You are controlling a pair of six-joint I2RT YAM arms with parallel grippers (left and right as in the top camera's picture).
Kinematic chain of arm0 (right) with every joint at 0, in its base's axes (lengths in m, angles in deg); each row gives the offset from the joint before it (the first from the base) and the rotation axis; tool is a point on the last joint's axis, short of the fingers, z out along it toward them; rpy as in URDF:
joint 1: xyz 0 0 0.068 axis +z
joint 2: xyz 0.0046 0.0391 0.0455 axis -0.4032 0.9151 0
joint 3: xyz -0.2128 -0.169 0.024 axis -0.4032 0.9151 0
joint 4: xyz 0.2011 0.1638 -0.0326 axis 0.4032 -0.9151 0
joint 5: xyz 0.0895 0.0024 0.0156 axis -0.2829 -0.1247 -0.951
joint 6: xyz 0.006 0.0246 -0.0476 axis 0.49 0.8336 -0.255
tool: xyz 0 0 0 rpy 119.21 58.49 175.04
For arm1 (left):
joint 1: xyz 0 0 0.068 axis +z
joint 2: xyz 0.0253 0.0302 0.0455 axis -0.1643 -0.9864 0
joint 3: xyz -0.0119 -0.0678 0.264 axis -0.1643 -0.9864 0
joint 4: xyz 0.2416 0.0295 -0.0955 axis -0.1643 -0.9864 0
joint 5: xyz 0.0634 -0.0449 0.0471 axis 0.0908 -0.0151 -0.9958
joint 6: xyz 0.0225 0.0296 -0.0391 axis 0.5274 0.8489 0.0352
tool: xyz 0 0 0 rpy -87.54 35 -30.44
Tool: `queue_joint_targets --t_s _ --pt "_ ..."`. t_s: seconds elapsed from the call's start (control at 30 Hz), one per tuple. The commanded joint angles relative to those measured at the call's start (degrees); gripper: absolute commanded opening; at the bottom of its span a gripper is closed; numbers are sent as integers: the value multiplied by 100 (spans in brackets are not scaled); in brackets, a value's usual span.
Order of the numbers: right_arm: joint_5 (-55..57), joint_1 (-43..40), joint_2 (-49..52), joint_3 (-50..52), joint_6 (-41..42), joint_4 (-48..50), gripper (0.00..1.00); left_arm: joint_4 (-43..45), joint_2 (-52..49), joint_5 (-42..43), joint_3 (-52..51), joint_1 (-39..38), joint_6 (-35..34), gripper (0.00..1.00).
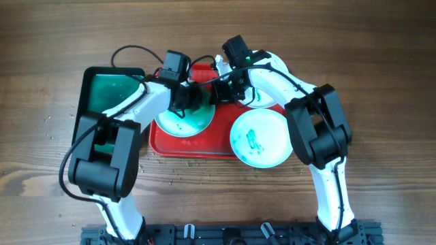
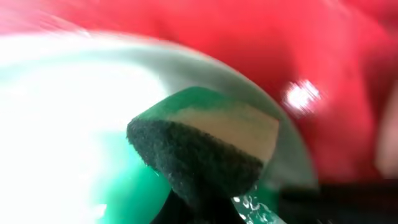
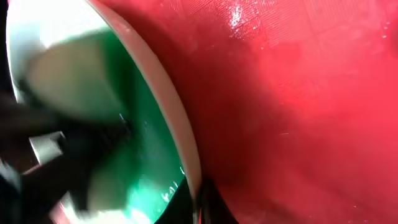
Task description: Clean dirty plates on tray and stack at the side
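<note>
The plate in my right gripper is covered with liquid, so next I need to lift and tilt it. Then I need to lower it and let it go on the red tray below that gripper.
The red tray (image 1: 177,146) lies mid-table. On its left part sits a white plate (image 1: 187,124) covered in teal-green liquid. My left gripper (image 1: 185,101) is shut on a sponge (image 2: 199,149) with a dark scouring face and presses it on this plate (image 2: 62,124). My right gripper (image 1: 219,92) is shut on the plate's right rim (image 3: 155,81), fingers (image 3: 200,202) on either side of it, over the tray (image 3: 298,112). A second smeared plate (image 1: 259,139) lies at the tray's right edge. A third plate (image 1: 264,101) is mostly hidden under my right arm.
A black tray (image 1: 109,85) holding green liquid stands left of the red tray. Black cables loop behind both wrists at the back. Small crumbs dot the wooden table (image 1: 381,68) in front of the red tray.
</note>
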Motion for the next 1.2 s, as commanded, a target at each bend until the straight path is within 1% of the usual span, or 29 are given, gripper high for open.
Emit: queue_joint_targets --t_s 0.0,0.1,0.13,0.17,0.2,0.23,0.27,0.3,0.33,0.37,0.4,0.43,0.47,0.53,0.57,0.6,0.63,0.7,0.77,0.83,0.9,1.0,1.07,1.1,1.17 --pt "-48 44 205 44 -87 -22 4 -291 -103 -1589 -44 374 -627 4" --pt "-48 44 205 44 -85 2 4 -927 -103 -1410 -44 428 -782 4" --pt "-48 44 205 44 -85 4 4 -1209 -103 -931 -44 422 -721 4" --pt "-50 44 205 44 -85 0 4 -1423 -103 -151 -44 424 -431 4" --pt "-48 44 205 44 -87 -2 4 -1513 -103 898 -44 424 63 4" --pt "-48 44 205 44 -87 -2 4 -1513 -103 1768 -44 415 579 4" --pt "-48 44 205 44 -85 2 4 -1510 -103 3119 -44 413 1335 4" --pt "-48 44 205 44 -85 0 4 -1534 -103 3853 -44 413 1665 4" --pt "-50 44 205 44 -85 -13 5 -1552 -103 4179 -44 413 1803 4" --pt "-50 44 205 44 -87 -33 4 -1543 -103 4166 -44 413 1801 4" --pt "-50 44 205 44 -87 -50 4 -1443 -103 3803 -44 431 1714 4" --pt "-50 44 205 44 -85 -61 4 -1311 -103 3237 -44 448 1357 4" --pt "-50 44 205 44 -85 -59 4 -1115 -103 2406 -44 472 855 4" --pt "-48 44 205 44 -85 -48 4 -844 -103 1158 -44 522 129 4" --pt "-48 44 205 44 -85 -48 4 -778 -103 597 -44 538 -192 4" --pt "-44 44 205 44 -87 -48 4 -745 -103 -299 -42 590 -662 4" --pt "2 44 205 44 -83 -48 4 -752 -103 -811 -35 647 -933 4" --pt "138 44 205 44 -72 -48 4 -944 -72 -966 127 789 -1025 4" --pt "428 44 205 44 212 -59 4 -1545 90 -920 699 962 -1019 4" --pt "612 50 203 42 330 -63 4 -2197 295 -684 1416 1104 -992 4" --pt "686 57 179 42 328 -92 4 -2920 498 -289 2288 1239 -691 4" --pt "973 57 -33 35 330 -258 4 -3499 734 -107 2938 1349 -490 4" --pt "1722 103 -501 35 319 -586 4 -3718 997 -114 3040 1436 -413 4" --pt "2006 146 -675 35 308 -678 4 -3696 1040 -122 3040 1456 -413 4" --pt "2927 337 -1156 35 302 -866 4 -3644 1045 -136 3040 1460 -391 4"
